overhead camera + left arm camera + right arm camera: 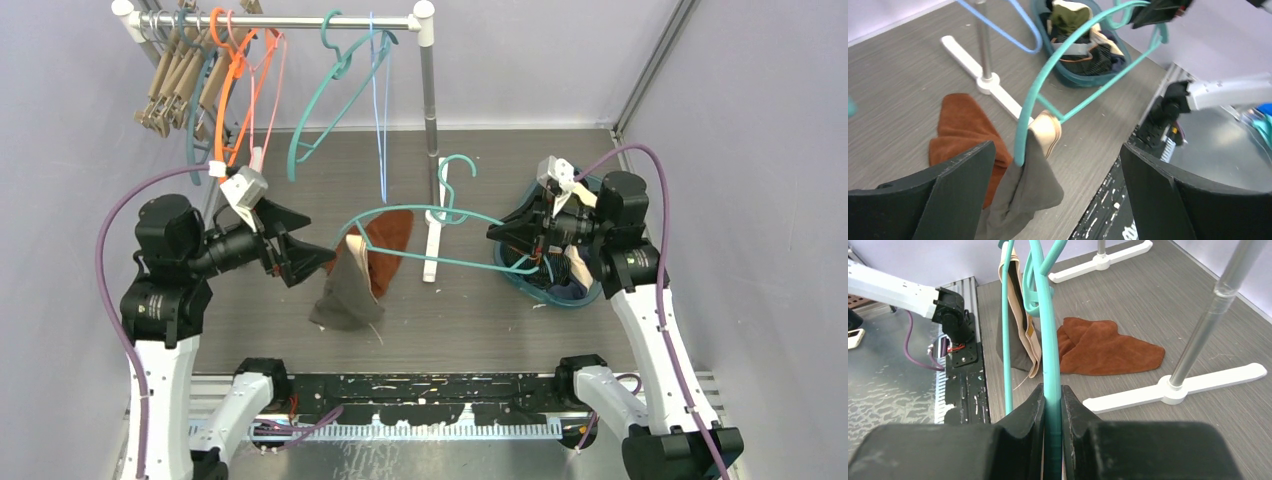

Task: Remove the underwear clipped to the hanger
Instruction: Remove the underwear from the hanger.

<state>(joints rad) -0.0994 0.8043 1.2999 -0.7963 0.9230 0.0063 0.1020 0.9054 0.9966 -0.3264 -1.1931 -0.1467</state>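
Note:
My left gripper should go to the right in the top view around the grey cloth below the hanger's end point(343, 277) point(1034, 175), since the cloth droops just beyond the spread fingers.
A teal hanger point(420, 208) is held level above the table, with my right gripper point(505, 245) shut on its right end. In the right wrist view the fingers point(1034, 405) pinch the teal bar point(1050, 355). Grey-brown underwear point(345, 290) with a cream waistband hangs from the hanger's left end and droops toward the table. My left gripper point(315, 245) stands open just left of the underwear, holding nothing. In the left wrist view the underwear point(1023, 190) hangs between the spread fingers, close to the left one, below the hanger point(1048, 70).
A rust-brown cloth point(390, 235) lies on the table behind the underwear. A teal basin point(590, 295) with several garments sits under the right arm. A clothes rack point(280, 20) with several hangers stands at the back, its post point(430, 100) and white foot point(432, 245) near the middle.

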